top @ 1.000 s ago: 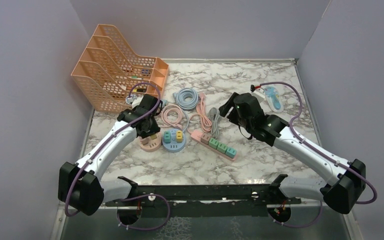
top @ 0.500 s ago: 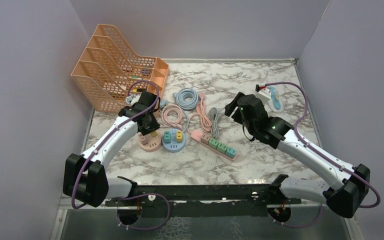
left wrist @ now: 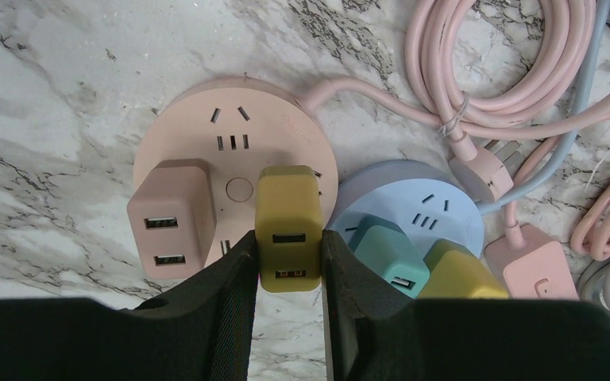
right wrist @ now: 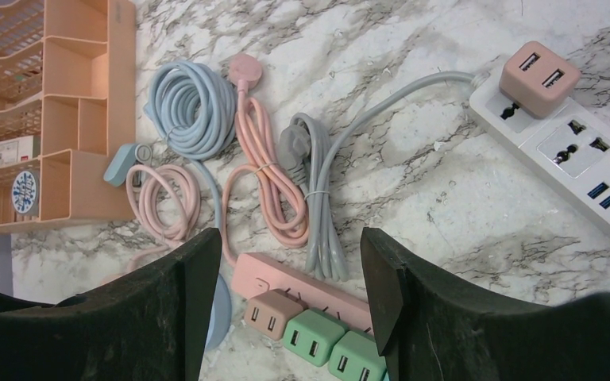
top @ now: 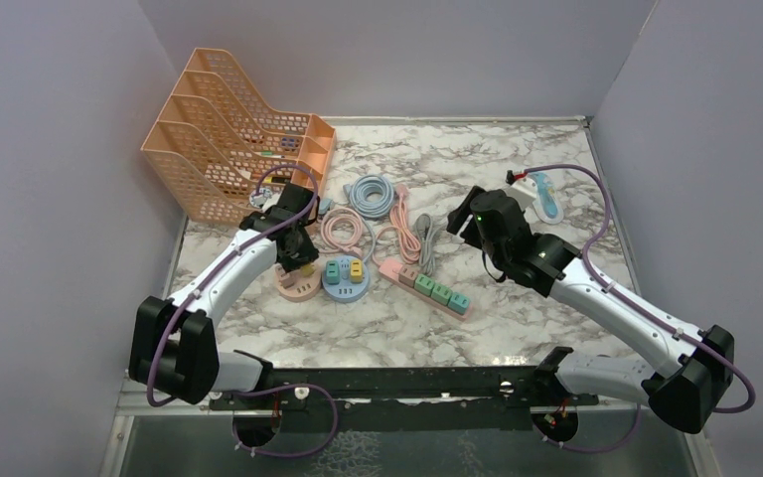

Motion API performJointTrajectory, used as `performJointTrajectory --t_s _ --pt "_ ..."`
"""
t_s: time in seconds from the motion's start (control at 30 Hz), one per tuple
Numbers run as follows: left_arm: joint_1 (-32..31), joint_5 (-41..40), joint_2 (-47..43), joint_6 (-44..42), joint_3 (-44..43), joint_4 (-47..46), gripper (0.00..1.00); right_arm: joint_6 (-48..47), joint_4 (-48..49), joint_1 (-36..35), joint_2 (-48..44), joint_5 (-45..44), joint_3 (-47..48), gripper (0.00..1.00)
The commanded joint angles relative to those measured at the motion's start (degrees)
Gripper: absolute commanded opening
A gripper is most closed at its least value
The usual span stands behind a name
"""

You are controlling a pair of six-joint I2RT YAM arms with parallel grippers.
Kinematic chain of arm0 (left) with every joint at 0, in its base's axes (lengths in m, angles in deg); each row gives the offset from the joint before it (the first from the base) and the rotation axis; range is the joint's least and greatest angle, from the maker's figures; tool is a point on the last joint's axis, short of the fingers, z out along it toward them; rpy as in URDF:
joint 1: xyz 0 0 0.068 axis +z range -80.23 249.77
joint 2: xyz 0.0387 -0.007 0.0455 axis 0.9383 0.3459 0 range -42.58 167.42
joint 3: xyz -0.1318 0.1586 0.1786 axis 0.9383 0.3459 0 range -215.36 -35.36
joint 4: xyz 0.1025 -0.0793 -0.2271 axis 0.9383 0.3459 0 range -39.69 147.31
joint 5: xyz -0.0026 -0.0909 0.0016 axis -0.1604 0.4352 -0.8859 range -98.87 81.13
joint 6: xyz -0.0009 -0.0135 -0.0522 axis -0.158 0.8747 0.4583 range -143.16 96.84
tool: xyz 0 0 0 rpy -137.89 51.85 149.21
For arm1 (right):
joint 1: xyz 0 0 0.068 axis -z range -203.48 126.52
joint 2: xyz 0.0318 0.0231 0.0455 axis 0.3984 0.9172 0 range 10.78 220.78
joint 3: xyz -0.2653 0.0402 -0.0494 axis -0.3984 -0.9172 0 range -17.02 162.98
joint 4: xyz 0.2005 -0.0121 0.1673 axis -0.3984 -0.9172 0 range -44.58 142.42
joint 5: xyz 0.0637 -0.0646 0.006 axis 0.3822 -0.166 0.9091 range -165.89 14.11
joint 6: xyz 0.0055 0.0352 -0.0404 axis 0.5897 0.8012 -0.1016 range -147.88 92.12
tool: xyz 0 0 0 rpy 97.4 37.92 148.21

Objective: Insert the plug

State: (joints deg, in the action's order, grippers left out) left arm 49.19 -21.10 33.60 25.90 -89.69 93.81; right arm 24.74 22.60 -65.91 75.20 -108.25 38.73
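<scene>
The yellow plug goes down in my left gripper into the free slots on the pink hub's side [top: 312, 283] by the blue hub next, since they lie below, and is released there.
My left gripper [left wrist: 288, 262] is shut on a yellow USB plug [left wrist: 288, 218], holding it at the right side of the round pink socket hub [left wrist: 198, 143]. A pink USB plug [left wrist: 171, 218] sits in that hub to the left. In the top view the left gripper [top: 296, 256] hovers over the pink hub [top: 296, 286]. My right gripper [right wrist: 282, 298] is open and empty above the pink power strip [right wrist: 298, 290], which carries a brownish-pink plug [right wrist: 268, 315] and green plugs [right wrist: 314, 337]. It shows mid-table in the top view [top: 467, 227].
A round blue hub [left wrist: 429, 210] with teal and yellow plugs lies right of the pink one. Coiled pink, blue and grey cables [top: 373, 214] lie mid-table. An orange file rack [top: 233, 134] stands back left. A white power strip [right wrist: 572, 155] lies at the right.
The left arm has shifted slightly, its gripper settling over the pink hub with the yellow plug. The right gripper has drifted a little to the right.
</scene>
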Motion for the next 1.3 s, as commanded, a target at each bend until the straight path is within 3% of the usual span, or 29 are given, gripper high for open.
performJointTrajectory --t_s 0.0,0.4,0.73,1.0,1.27 --pt "0.4 0.9 1.3 0.3 0.9 -0.3 0.14 -0.5 0.4 -0.2 -0.7 -2.9 -0.3 0.64" --pt "0.5 -0.1 5.1 -0.1 1.2 -1.2 0.13 -0.5 0.2 -0.3 -0.4 -3.2 -0.1 0.64" --pt "0.5 0.2 10.4 -1.3 4.5 -4.1 0.05 -0.6 -0.4 -0.3 -0.2 -3.9 0.0 0.64" --pt "-0.2 0.0 7.8 4.5 13.7 -8.6 0.0 -0.7 -0.4 -0.3 0.1 -4.9 -0.1 0.64" --pt "-6.0 -3.0 7.1 10.7 18.1 -9.9 0.0 -0.4 -0.5 -0.2 1.1 -4.7 0.2 0.63"
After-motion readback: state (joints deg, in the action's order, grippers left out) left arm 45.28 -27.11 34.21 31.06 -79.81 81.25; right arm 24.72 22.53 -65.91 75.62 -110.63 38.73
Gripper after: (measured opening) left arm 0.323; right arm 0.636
